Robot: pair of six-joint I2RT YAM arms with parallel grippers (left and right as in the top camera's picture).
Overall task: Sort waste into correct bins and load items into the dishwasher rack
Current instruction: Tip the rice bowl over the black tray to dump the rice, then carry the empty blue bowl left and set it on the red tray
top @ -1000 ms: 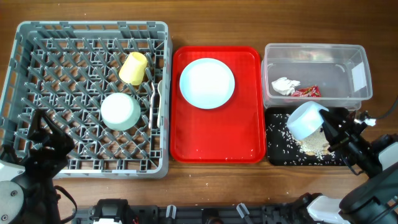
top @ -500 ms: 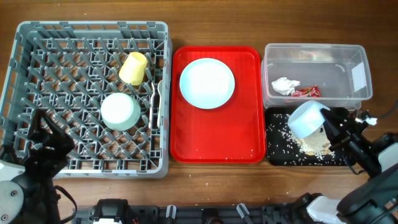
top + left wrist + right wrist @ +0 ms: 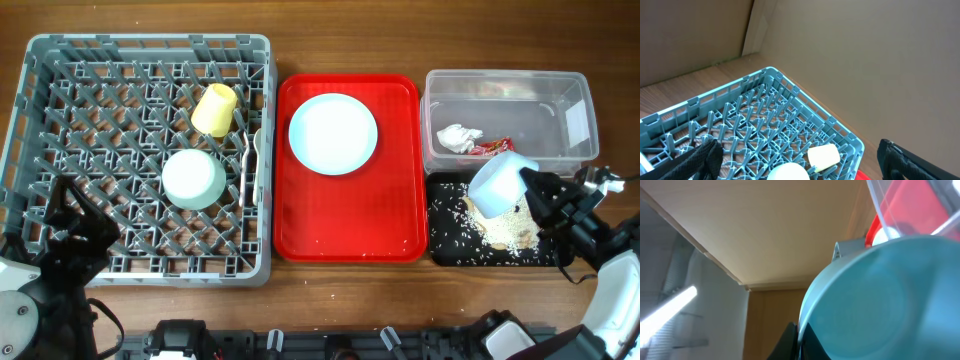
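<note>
My right gripper will carry the bowl over, lower and release it, since the red tray's near rack-side corner (image 3: 297,224), left of my gripper in the overhead view, is bare.
My right gripper (image 3: 528,192) is shut on the rim of a pale blue-mint bowl (image 3: 500,184), held tilted above the black tray (image 3: 447,250). Beige rice scraps (image 3: 505,228) lie piled and scattered in that tray. In the right wrist view the bowl (image 3: 890,300) fills the lower right of the frame, its rim pinched between my fingers (image 3: 790,342). The clear tub (image 3: 575,150) holds the white napkin (image 3: 457,137) and red wrapper (image 3: 492,147). The grey rack (image 3: 30,120) holds the yellow cup (image 3: 214,109) and the second bowl (image 3: 193,178), upside down. The blue plate (image 3: 333,133) lies on the red tray (image 3: 350,225). My left gripper (image 3: 75,240) is open over the rack's near left corner.
A white utensil (image 3: 249,150) stands along the rack's right wall. In the left wrist view the rack (image 3: 765,125), the cup (image 3: 823,155) and the bowl's top (image 3: 787,172) show between my spread fingers (image 3: 700,160). Bare wood table (image 3: 300,40) lies behind.
My right gripper has lifted the bowl and moved it slightly right and back over the black tray. The left arm has not moved.
</note>
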